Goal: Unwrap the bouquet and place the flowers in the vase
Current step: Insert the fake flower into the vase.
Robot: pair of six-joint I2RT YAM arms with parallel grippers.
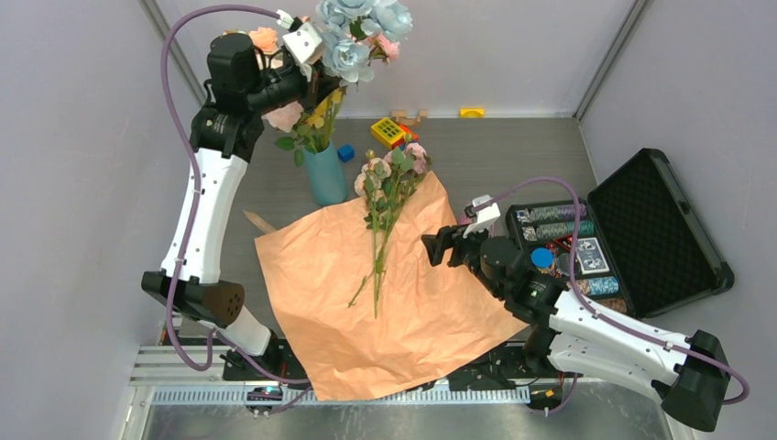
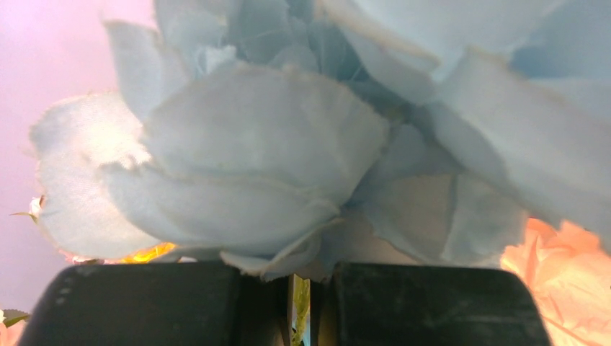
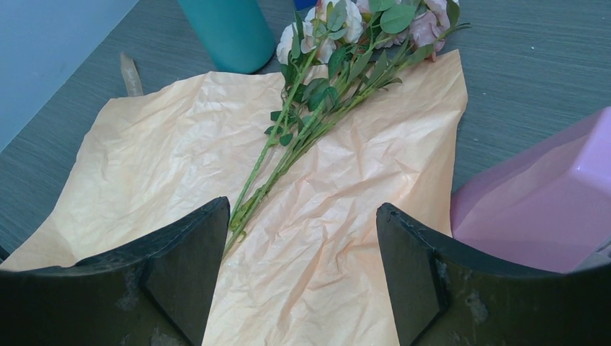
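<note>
My left gripper moves down toward the teal vase's opening (image 1: 319, 149) next and releases the pale-blue blooms, since their stems already point into it.
The bouquet's tan-orange paper (image 1: 403, 302) lies spread flat on the table, unwrapped. A few pink and white flowers (image 1: 389, 183) on green stems rest across its far part, also seen in the right wrist view as flowers (image 3: 339, 43). My left gripper (image 1: 319, 87) is raised at the back, shut on the stems of a bunch with pale-blue blooms (image 1: 357, 32), held over the teal vase (image 1: 325, 174). In its own view the left gripper (image 2: 302, 277) pinches a green stem under the blue petals (image 2: 266, 144). My right gripper (image 1: 434, 246) hangs open over the paper's right side, empty (image 3: 302, 209).
An open black case (image 1: 655, 229) with poker chips stands at the right. A pink box (image 3: 537, 198) sits just right of the paper. Small toy blocks (image 1: 388, 131) lie behind the flowers. A tan ribbon strip (image 1: 258, 221) lies left of the paper, near the vase (image 3: 230, 29).
</note>
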